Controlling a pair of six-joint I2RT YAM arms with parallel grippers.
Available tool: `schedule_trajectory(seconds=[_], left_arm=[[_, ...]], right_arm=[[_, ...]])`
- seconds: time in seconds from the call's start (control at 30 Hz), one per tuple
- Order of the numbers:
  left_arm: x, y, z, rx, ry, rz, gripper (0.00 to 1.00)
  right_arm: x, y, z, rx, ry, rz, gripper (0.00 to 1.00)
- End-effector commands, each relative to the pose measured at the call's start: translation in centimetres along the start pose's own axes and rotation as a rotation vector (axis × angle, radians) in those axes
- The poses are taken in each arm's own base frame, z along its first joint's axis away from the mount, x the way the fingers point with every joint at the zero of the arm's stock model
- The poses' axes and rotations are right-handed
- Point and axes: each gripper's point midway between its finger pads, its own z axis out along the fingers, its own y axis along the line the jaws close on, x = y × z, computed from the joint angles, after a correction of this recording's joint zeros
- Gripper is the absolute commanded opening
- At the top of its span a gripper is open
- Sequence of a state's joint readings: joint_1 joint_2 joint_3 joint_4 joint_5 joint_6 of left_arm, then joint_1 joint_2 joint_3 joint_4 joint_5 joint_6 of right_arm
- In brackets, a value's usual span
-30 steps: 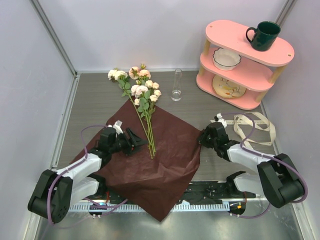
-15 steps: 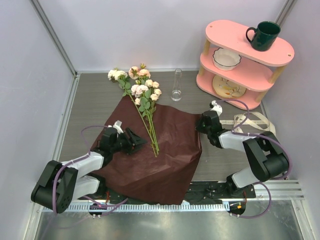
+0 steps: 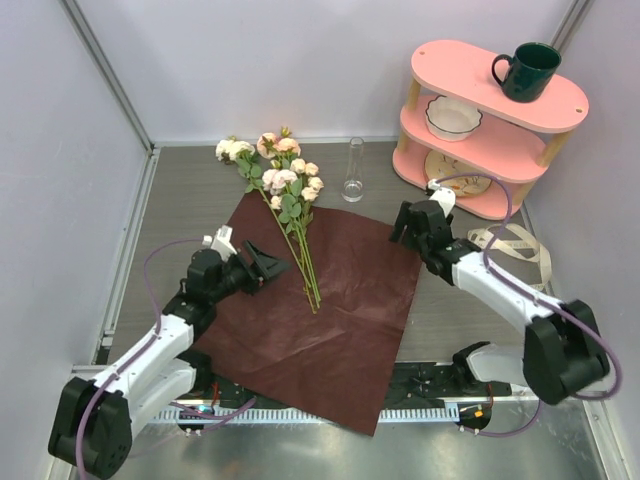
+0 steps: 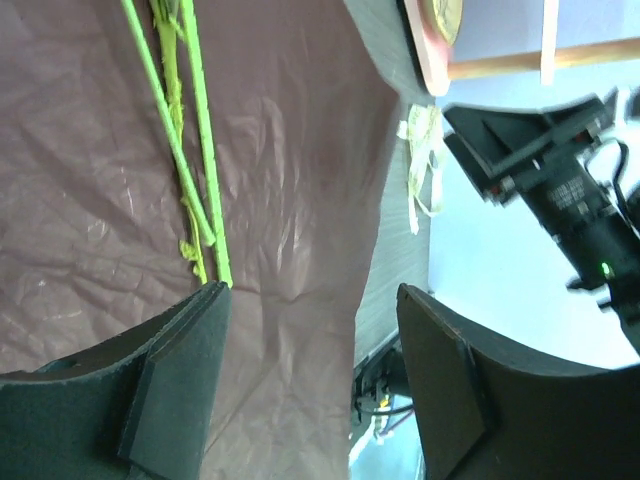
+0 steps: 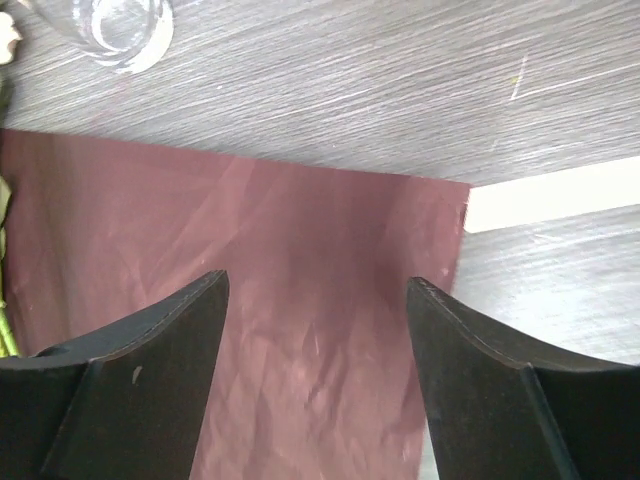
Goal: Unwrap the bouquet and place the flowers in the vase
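The white flowers' stem lies apart from the others beside its leaves, so I will move my left gripper outward and down onto it there next.
The bouquet is unwrapped. Its maroon paper lies spread flat on the table, and the flowers rest across its upper left part with the blooms off the far edge. Their green stems run just ahead of my left gripper, which stands open above the paper with nothing between its fingers. My right gripper hovers open over the paper's far right corner, holding nothing. The clear glass vase stands upright behind the paper, and its base shows in the right wrist view.
A beige ribbon lies on the table to the right of the paper. At the back right stands a pink shelf with a dark green mug, a white bowl and a plate. Grey walls enclose the table.
My right gripper carried the paper's right corner toward the back, then opened and let it go, so the sheet now lies flatter. My left gripper shifted slightly back and up.
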State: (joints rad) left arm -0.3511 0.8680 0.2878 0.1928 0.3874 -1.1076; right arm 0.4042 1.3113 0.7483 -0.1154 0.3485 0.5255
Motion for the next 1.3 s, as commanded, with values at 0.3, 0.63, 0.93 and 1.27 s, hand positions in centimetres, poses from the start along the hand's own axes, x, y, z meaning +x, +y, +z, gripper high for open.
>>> schedule_trajectory(seconds=[0.3, 0.63, 0.93, 1.27], left_arm=[[-12.7, 2.7, 6.6, -0.303, -0.226, -0.102, 0.52], [-24.6, 5.2, 13.6, -0.286, -0.353, -0.090, 0.56], [-26.3, 7.7, 16.8, -0.362, -0.343, -0.080, 0.41], [-24.5, 11.1, 18.6, -0.463, -0.302, -0.042, 0.43]], right_arm=[[-0.4, 7.5, -8.8, -0.280, -0.018, -0.217, 0.76], [1.0, 6.9, -11.0, -0.373, -0.010, -0.209, 0.75], [-0.2, 5.5, -12.4, -0.357, -0.077, -0.237, 0.75], [-0.7, 5.8, -12.9, -0.376, -0.090, -0.241, 0.75]])
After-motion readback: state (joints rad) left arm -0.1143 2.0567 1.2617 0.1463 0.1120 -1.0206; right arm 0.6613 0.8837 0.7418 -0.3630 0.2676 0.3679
